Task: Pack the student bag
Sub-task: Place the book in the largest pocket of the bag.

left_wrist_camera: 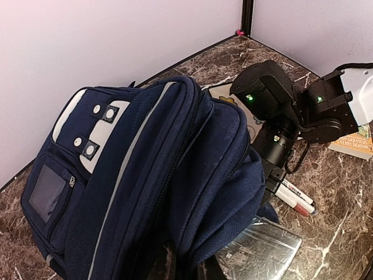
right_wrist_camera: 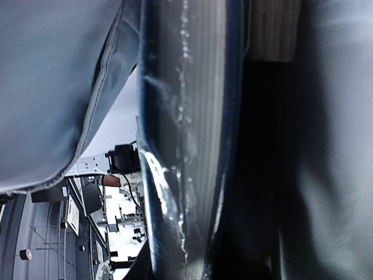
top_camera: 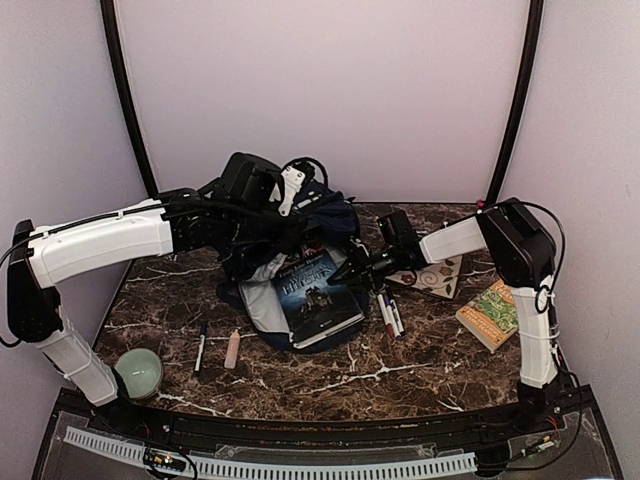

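I will next push the book outward with my right gripper, deeper under the bag's raised rim (top_camera: 312, 242), and let it go, because the book's near end still reaches the bag's lower rim.
The student bag (top_camera: 330, 215), navy blue with a grey lining, lies at the back middle of the table with its mouth facing the front. A dark-covered book (top_camera: 315, 290) wrapped in clear plastic lies in that mouth, its near end at the bag's lower rim. My left gripper (top_camera: 298, 222) reaches over the bag and is shut on the navy fabric of its upper rim, holding it up. In the left wrist view the bag (left_wrist_camera: 145, 175) fills the left and middle of the frame, with the book (left_wrist_camera: 262, 251) below it. My right gripper (top_camera: 358, 268) is shut on the book's right edge. The book's page edge (right_wrist_camera: 192, 116) shows close up beside the lining (right_wrist_camera: 58, 87).
Markers (top_camera: 390, 312) lie right of the book, and also show in the left wrist view (left_wrist_camera: 294, 198). A flat puzzle board (top_camera: 435, 275) and a green-orange book (top_camera: 492, 312) lie at the right. A pen (top_camera: 201, 348), a pink stick (top_camera: 233, 350) and a green round thing (top_camera: 140, 372) lie front left.
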Available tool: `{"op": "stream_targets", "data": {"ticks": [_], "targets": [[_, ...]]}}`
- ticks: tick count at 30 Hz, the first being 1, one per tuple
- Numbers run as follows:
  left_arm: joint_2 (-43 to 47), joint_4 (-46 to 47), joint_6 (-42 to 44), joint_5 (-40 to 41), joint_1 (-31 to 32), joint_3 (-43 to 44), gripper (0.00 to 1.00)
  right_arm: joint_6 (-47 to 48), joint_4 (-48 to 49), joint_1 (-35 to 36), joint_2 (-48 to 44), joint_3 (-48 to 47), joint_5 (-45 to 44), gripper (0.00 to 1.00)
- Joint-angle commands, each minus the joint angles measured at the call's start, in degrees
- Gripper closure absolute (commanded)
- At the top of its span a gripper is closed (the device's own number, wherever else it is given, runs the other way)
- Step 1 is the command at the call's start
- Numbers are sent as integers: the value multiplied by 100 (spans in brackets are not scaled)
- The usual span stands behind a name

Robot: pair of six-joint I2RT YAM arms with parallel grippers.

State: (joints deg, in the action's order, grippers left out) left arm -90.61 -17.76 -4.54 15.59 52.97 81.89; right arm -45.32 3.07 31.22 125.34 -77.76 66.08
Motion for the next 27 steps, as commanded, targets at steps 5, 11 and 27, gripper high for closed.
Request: {"op": "stream_targets", "data": {"ticks": [5,11,27], "targets": [[518,484,61,-355,91,153,100,-2375,3807,-80,288,123,347,100],[523,456,112,-292,91,150,100,-3181,4856,-77,2,414,385,100],[632,137,203,-473,99,242,100,-958,1214,-65,715,-1233,-536,100]]}}
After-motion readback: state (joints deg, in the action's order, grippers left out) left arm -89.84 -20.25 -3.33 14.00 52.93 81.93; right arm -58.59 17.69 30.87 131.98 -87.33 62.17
